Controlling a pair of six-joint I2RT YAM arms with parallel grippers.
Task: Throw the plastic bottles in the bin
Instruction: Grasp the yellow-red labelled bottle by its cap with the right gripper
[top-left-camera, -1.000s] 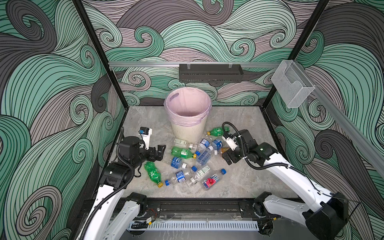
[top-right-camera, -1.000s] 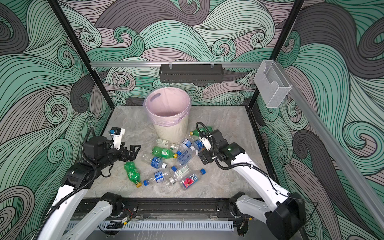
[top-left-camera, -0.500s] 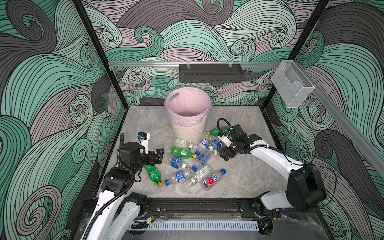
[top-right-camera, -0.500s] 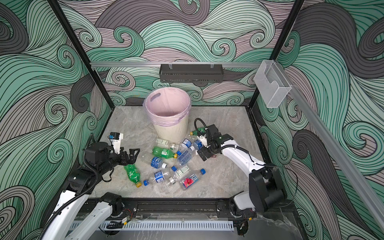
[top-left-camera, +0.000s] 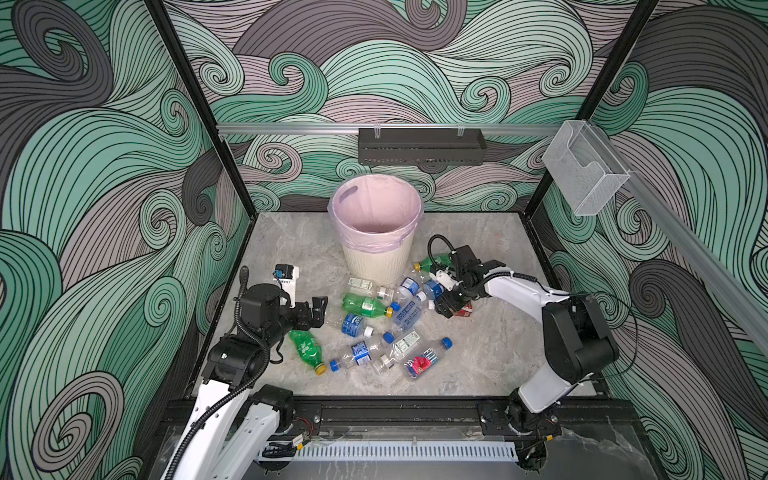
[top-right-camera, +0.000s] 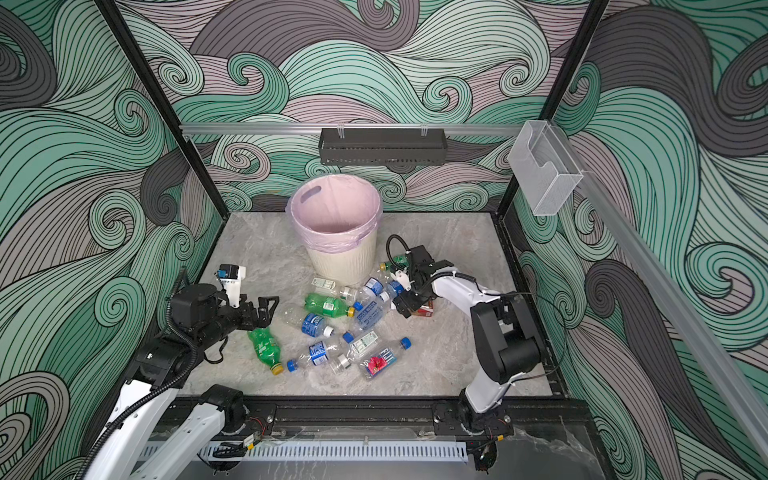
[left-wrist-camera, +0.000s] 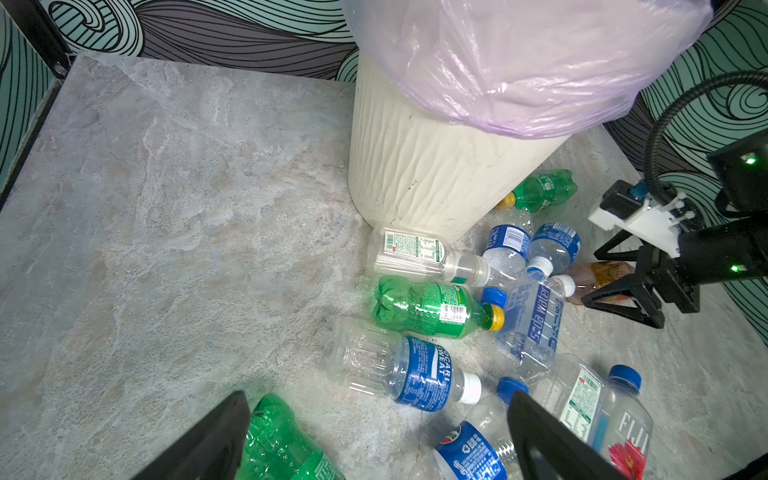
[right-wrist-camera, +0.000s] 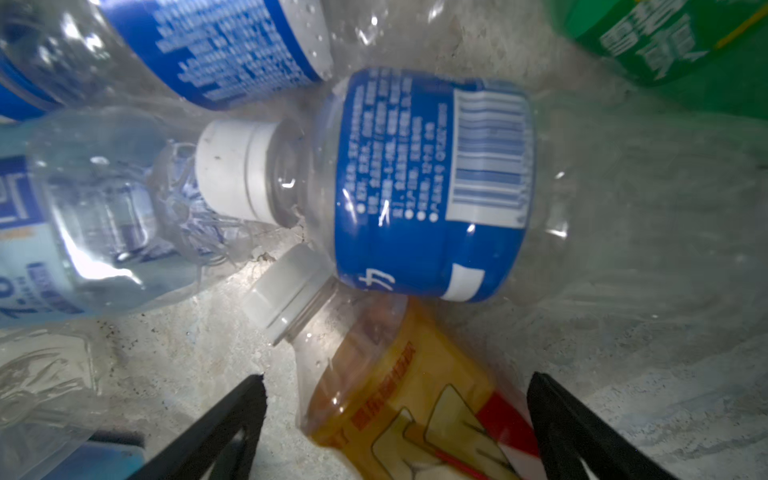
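Note:
The orange-labelled bottle is already between the fingers of the robot's right gripper, so next the robot should ease that gripper slightly back, stay low, and bring both fingers in onto the orange label.
The bin, cream, ribbed and lined with a pink bag, stands at the back middle. Several plastic bottles lie on the floor in front of it. My right gripper is open and low, its jaws on either side of the orange-labelled bottle with gaps showing. My left gripper is open and holds nothing. It hangs just above a green bottle at the heap's left edge.
A long black perforated tray hangs on the back wall. A clear box is mounted on the right wall. Patterned walls close in three sides, and a black rail runs along the front.
The right arm's elbow has swung inward and towards the back, while its gripper has come down to the orange-labelled bottle. The left gripper has sunk a little towards the green bottle.

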